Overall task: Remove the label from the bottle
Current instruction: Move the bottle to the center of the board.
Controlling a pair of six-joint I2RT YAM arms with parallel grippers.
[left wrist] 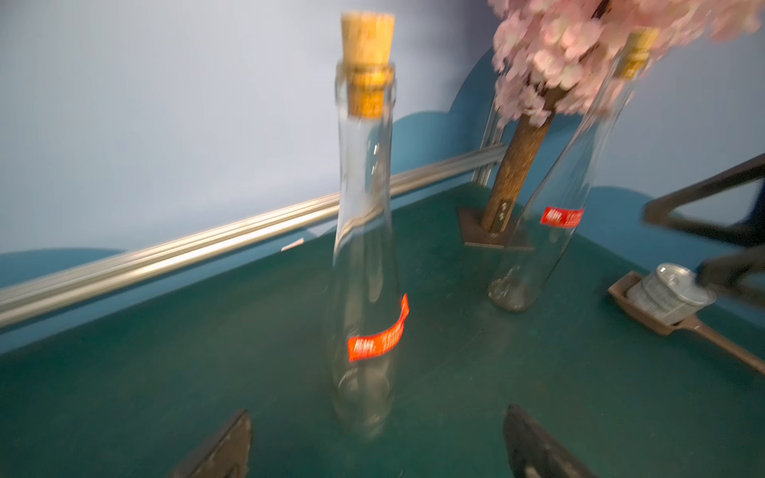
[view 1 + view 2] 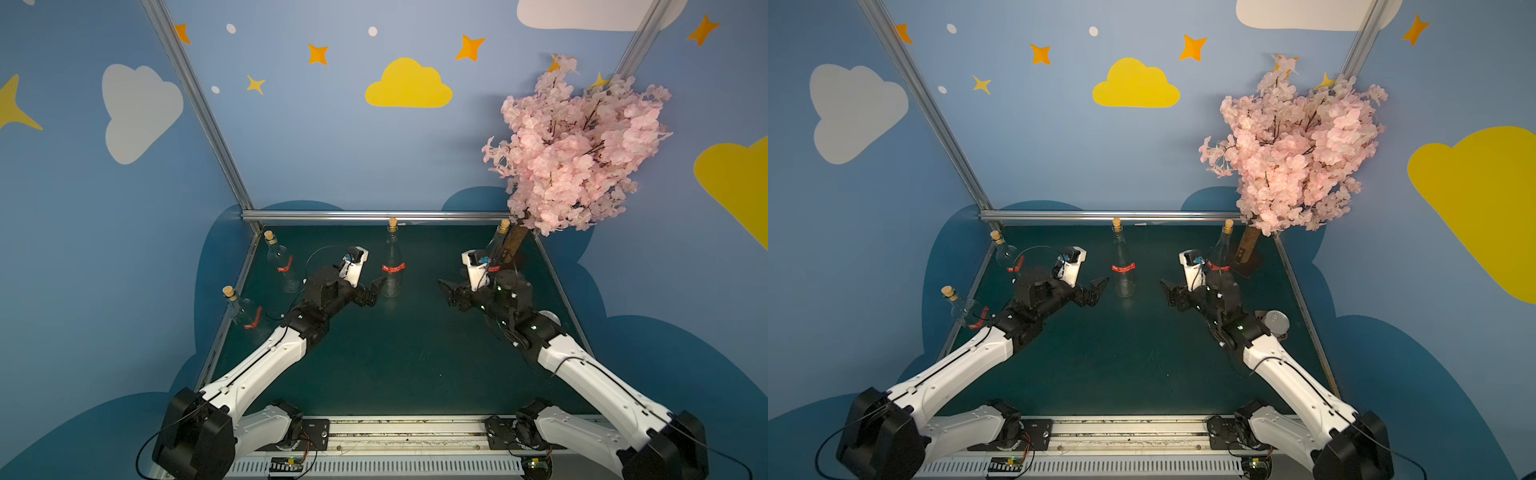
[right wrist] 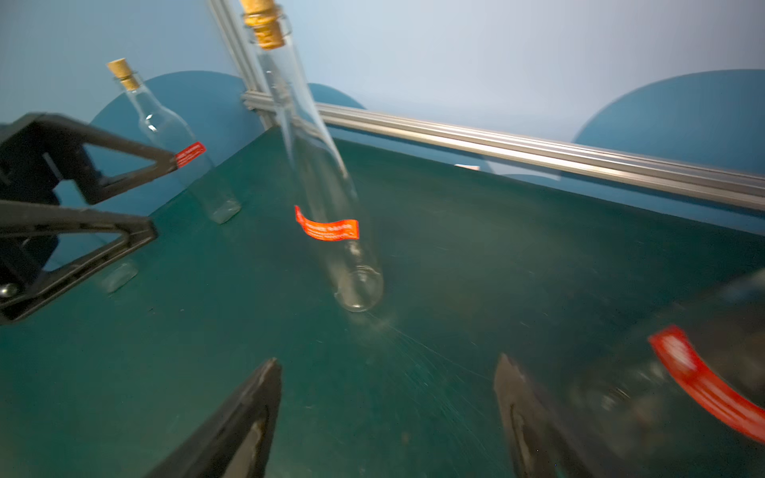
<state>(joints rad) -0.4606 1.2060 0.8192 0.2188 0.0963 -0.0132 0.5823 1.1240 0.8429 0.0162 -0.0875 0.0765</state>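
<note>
My left gripper needs to go up and outward to close around the middle bottle's neck (image 2: 392,241) (image 1: 365,159), because that neck is above and outward of the gripper's open fingers.
A tall clear glass bottle (image 2: 392,249) with a cork stands upright at the middle back of the green table, also seen as bottle (image 2: 1123,286). A red label (image 2: 393,267) wraps its lower body; one end of the label (image 1: 378,331) curls off the glass. My left gripper (image 2: 374,289) is just left of the bottle's base, open, and the bottle (image 1: 364,248) stands a little beyond its spread fingertips. My right gripper (image 2: 446,286) is open well to the right of the bottle (image 3: 323,186), with nothing between its fingers.
Two more corked, red-labelled bottles stand along the left edge, one at the back (image 2: 282,262) and one nearer (image 2: 245,311). A third (image 2: 496,249) stands by the pink blossom tree (image 2: 573,145) at the back right. A metal can (image 2: 1276,322) sits on a brown scoop behind the right arm.
</note>
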